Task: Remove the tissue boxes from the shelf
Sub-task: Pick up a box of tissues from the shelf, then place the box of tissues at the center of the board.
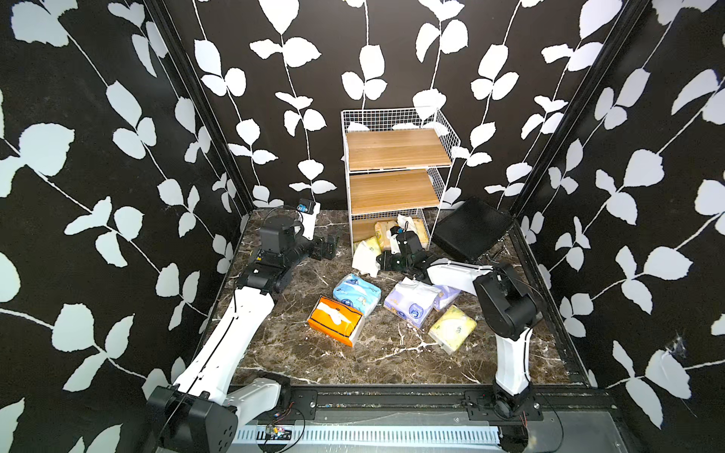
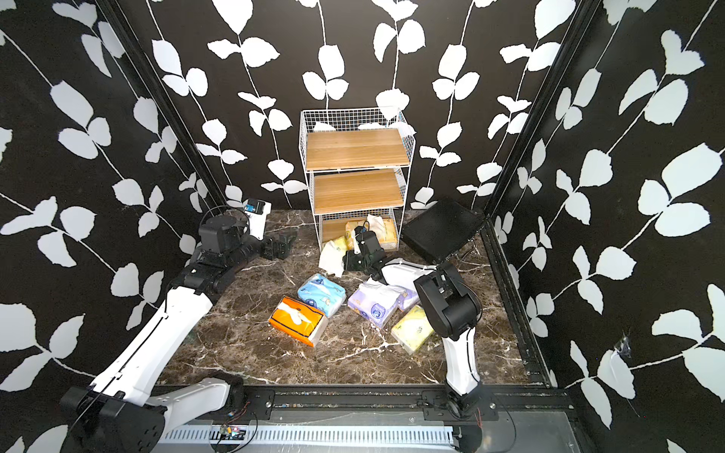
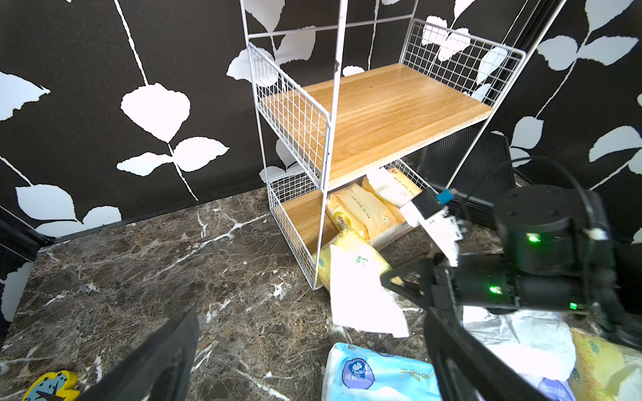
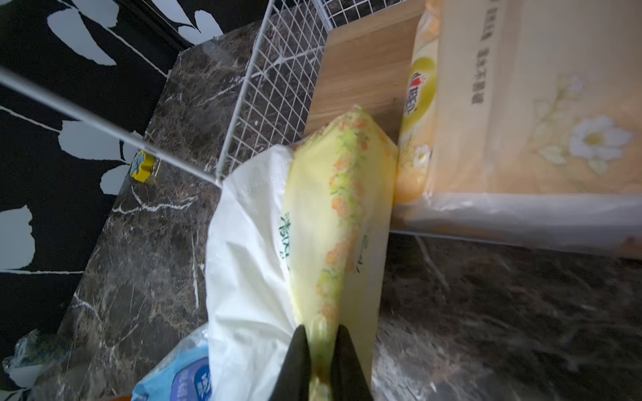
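Observation:
The far end of the pale yellow pack leans over the shelf's bottom level. My right gripper will next pull the pack back and down and release it on the bare floor before the shelf.
The white wire shelf (image 1: pixel 396 172) (image 2: pixel 357 172) stands at the back wall, its top two wood boards bare. Yellow-orange tissue packs (image 1: pixel 386 229) (image 3: pixel 361 211) lie in its bottom tier. My right gripper (image 4: pixel 321 330) is shut on the end of a pale yellow pack (image 4: pixel 326 208) (image 1: pixel 367 251), which leans out over the bottom tier's front corner with a white tissue (image 3: pixel 361 302) hanging from it. My left gripper (image 3: pixel 311 316) (image 1: pixel 325 247) is open and holds nothing, left of the shelf. On the floor lie a light blue pack (image 1: pixel 357 294), an orange box (image 1: pixel 335 319), lavender packs (image 1: pixel 412 304) and a pale yellow pack (image 1: pixel 451 327).
A flat black ribbed case (image 1: pixel 470 229) leans at the back right, beside the shelf. A small yellow clock-shaped piece (image 3: pixel 52 385) lies on the marble floor near the left wall. Black leaf-patterned walls close the space on three sides.

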`<state>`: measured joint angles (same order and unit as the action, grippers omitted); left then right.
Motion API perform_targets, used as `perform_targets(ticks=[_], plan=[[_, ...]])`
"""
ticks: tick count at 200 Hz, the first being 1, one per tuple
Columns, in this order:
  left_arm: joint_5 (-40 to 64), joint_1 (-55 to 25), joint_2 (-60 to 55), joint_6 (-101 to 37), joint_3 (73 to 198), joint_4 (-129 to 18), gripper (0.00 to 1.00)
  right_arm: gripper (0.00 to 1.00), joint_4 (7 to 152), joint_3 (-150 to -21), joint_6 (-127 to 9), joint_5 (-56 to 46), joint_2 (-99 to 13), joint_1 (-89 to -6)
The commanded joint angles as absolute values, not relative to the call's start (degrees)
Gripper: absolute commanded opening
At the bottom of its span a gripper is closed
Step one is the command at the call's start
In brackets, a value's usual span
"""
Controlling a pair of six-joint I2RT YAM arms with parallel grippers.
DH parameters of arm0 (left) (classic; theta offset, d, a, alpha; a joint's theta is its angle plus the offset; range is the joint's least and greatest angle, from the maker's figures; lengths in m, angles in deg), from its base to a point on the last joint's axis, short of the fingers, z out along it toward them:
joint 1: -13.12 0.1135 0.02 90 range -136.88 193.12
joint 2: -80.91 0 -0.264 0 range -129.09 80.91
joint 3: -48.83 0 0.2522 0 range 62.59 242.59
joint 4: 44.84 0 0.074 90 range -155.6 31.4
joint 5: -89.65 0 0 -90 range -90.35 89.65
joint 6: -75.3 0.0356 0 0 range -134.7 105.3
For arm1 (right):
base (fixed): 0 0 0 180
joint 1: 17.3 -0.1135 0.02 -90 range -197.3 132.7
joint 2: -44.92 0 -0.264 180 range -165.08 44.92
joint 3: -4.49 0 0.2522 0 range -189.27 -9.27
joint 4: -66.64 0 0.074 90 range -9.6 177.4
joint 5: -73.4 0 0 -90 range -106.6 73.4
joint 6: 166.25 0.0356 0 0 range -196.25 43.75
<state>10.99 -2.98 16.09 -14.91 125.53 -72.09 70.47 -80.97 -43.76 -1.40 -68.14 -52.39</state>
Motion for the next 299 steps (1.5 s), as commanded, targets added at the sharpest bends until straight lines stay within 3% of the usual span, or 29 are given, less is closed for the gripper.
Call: perform_targets(ticks=[1, 132, 157, 172, 224, 245, 299], plan=[[10.8, -3.3, 16.8, -13.9, 125.1, -71.8, 0.99, 0.00, 73.1, -77.0, -48.4, 0.5, -64.3, -53.2], [10.0, -3.4, 16.7, -12.7, 125.1, -72.0, 0.99, 0.00, 81.0, -67.2, -59.2, 0.5, -57.2, -55.3], [10.0, -3.4, 17.0, -12.6, 125.2, -72.1, 0.99, 0.29, 79.8, -67.6, -57.9, 0.2, -55.6, -55.3], [9.7, -3.4, 17.3, -12.5, 125.0, -72.0, 0.99, 0.52, 79.5, -68.7, -56.8, -0.4, -54.9, -55.3], [7.9, -3.4, 18.1, -12.7, 124.8, -71.9, 0.99, 0.81, 82.2, -79.0, -54.0, -4.7, -61.0, -54.9], [9.3, -3.4, 18.1, -13.6, 124.9, -71.7, 0.99, 0.85, 80.9, -82.5, -51.3, -3.1, -65.1, -54.9], [9.4, -3.5, 18.4, -13.6, 124.9, -71.6, 0.99, 0.81, 75.8, -86.2, -47.4, 2.7, -71.7, -56.4]])
